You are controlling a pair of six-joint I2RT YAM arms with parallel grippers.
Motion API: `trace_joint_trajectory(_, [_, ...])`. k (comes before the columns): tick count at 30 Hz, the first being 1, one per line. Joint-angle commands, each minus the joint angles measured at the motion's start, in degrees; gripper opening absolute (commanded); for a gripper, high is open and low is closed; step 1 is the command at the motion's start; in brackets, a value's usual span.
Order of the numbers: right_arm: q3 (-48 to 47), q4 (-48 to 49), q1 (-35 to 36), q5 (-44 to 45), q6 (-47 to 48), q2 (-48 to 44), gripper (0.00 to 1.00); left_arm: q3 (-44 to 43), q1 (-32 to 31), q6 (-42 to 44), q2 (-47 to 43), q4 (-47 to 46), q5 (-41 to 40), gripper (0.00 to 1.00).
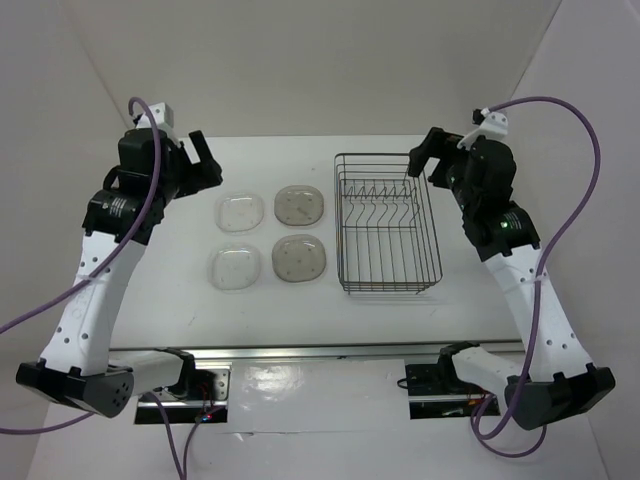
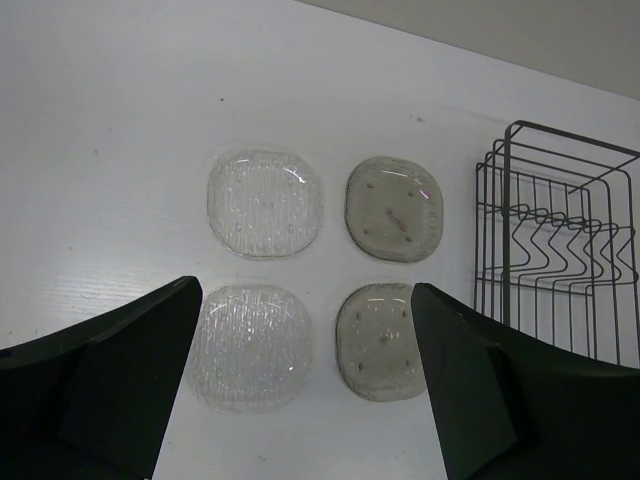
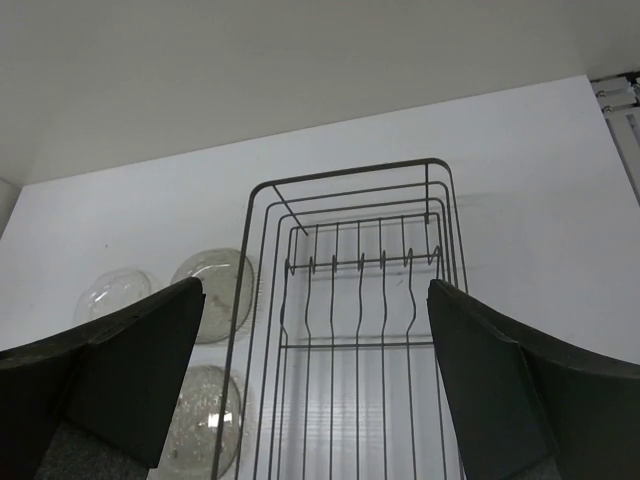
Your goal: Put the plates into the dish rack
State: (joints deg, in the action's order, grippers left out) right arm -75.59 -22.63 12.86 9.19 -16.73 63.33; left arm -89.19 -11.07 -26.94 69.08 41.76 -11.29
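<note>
My left gripper should go down next onto the far clear plate's edge (image 1: 219,213) (image 2: 211,208) facing away from the tan plates. The bare tabletop beside that edge leaves room for a finger.
Four plates lie flat in a two-by-two block left of the dish rack (image 1: 375,156). The two clear plates (image 1: 240,211) (image 1: 234,267) are on the left, the two speckled tan plates (image 1: 299,204) (image 1: 300,258) beside the rack. The rack is empty. My left gripper (image 1: 205,160) is open and empty, held above the table behind the clear plates. My right gripper (image 1: 420,160) is open and empty above the rack's far right corner. The left wrist view shows clear plates (image 2: 265,203) (image 2: 250,345), tan plates (image 2: 394,208) (image 2: 380,340) and the rack (image 2: 478,250). The right wrist view looks down into the rack (image 3: 340,173).
White walls close in the table at the back and both sides. The table's near edge has a metal rail (image 1: 320,352) with both arm bases. Purple cables (image 1: 585,160) loop off each wrist.
</note>
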Motion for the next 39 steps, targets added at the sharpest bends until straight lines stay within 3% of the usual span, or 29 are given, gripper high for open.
trace_joint_trajectory(1, [1.49,4.96,-0.12,-1.97,-0.32,-3.47,1.0,1.64,0.69,0.75,-1.23,-2.82,0.29,1.0])
trace_joint_trajectory(5, [8.68,12.95,-0.12,-12.23,-0.66,-5.67,1.0,3.4,4.56,-0.4,1.92,-4.13,6.61,1.0])
trace_joint_trajectory(10, [12.64,16.38,-0.12,-17.97,-1.9,-3.48,1.0,8.23,10.79,-1.54,7.99,-7.91,8.48,1.0])
trace_joint_trajectory(20, [24.69,30.18,0.41,-29.83,-7.0,-5.23,1.0,13.86,13.18,-0.92,20.12,-14.94,7.15,0.94])
trace_joint_trajectory(30, [30.15,34.23,2.08,-33.18,-7.27,-4.71,1.0,12.46,13.71,-0.92,34.62,-21.98,7.68,0.9])
trace_joint_trajectory(36, [31.91,34.94,2.61,-31.61,-7.79,-4.71,1.0,7.45,12.92,-0.92,41.39,-19.62,3.31,0.85])
trace_joint_trajectory(39, [31.91,35.46,3.13,-31.08,-8.32,-5.23,1.0,9.11,12.92,-1.44,42.89,-20.66,3.29,0.82])
